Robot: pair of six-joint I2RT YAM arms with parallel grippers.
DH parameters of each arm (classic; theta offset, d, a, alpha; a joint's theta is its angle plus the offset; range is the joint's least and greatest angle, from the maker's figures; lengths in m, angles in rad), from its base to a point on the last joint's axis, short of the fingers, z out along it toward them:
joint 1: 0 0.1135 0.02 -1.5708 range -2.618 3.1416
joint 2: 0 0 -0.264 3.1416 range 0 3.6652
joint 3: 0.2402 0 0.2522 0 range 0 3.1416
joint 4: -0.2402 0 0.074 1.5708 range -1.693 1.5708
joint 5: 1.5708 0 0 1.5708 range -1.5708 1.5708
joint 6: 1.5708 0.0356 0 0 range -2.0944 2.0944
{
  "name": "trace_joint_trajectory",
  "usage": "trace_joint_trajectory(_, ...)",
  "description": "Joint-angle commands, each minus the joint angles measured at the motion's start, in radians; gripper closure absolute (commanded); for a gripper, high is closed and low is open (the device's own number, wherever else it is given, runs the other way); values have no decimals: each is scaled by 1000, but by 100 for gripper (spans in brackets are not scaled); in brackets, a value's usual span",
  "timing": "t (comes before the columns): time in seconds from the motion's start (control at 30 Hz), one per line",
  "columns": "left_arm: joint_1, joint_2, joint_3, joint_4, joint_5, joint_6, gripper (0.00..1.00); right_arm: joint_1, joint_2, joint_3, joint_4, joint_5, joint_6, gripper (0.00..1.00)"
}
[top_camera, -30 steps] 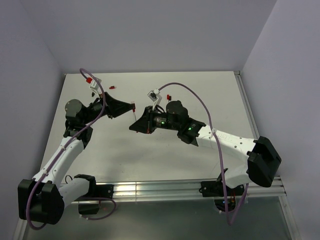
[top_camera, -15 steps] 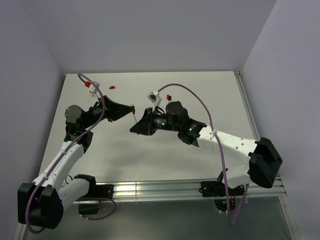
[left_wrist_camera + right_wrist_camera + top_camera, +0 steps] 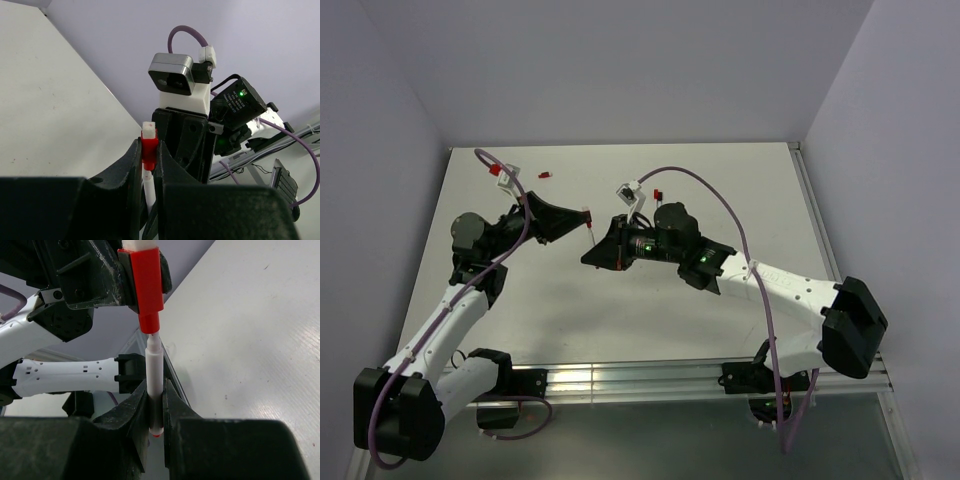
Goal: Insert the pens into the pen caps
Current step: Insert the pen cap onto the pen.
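Observation:
My left gripper draws back next, sliding the red cap over the white pen's narrow tip (image 3: 590,229) (image 3: 147,173), which lies just back of the gripper, then releases the cap.
My left gripper (image 3: 582,221) is shut on a red pen cap (image 3: 588,215), held above the table at mid-left. My right gripper (image 3: 594,250) is shut on a white pen (image 3: 592,238), directly facing it. In the right wrist view the pen (image 3: 154,371) stands upright between the jaws of the right gripper (image 3: 155,390), and its narrow tip meets the mouth of the cap (image 3: 146,284). In the left wrist view the left gripper (image 3: 148,150) pinches the cap (image 3: 149,148), with the pen's barrel (image 3: 148,186) running below it.
A loose red cap (image 3: 545,175) lies at the far left of the table. White pens with red ends lie behind the right arm. Purple cables (image 3: 715,200) arc over both arms. A metal rail (image 3: 620,380) runs along the near edge.
Both arms have shifted slightly. The left gripper with the cap has edged toward the right gripper, so cap and pen tip now meet. Both grips are unchanged.

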Motion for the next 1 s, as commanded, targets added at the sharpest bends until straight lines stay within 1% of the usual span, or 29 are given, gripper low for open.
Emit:
trace_joint_trajectory(0.0, -31, -8, -7, 8, 73, -5, 100, -12, -54, 19, 79, 84, -12, 100)
trace_joint_trajectory(0.47, -42, -10, 6, -53, 58, 29, 100, -14, -74, -3, 81, 95, -14, 100)
trace_joint_trajectory(0.57, -47, -10, 0, -17, 68, 0, 100, -14, -65, -1, 81, 96, -12, 100)
trace_joint_trajectory(0.7, -60, -22, 0, -20, 67, -2, 100, -14, -62, -3, 90, 105, -11, 100)
trace_joint_trajectory(0.77, -77, -36, -2, -40, 68, 12, 100, -14, -62, -1, 85, 122, -14, 100)
trace_joint_trajectory(0.83, -94, -50, -2, -72, 70, 58, 100, -17, -57, 3, 78, 139, -21, 100)
trace_joint_trajectory(0.87, -114, -65, -3, -123, 67, 96, 100, -20, -57, 5, 76, 142, -24, 100)
trace_joint_trajectory(0.97, -152, -109, -16, -174, 67, 139, 100, -40, -59, 19, 64, 147, -32, 100)
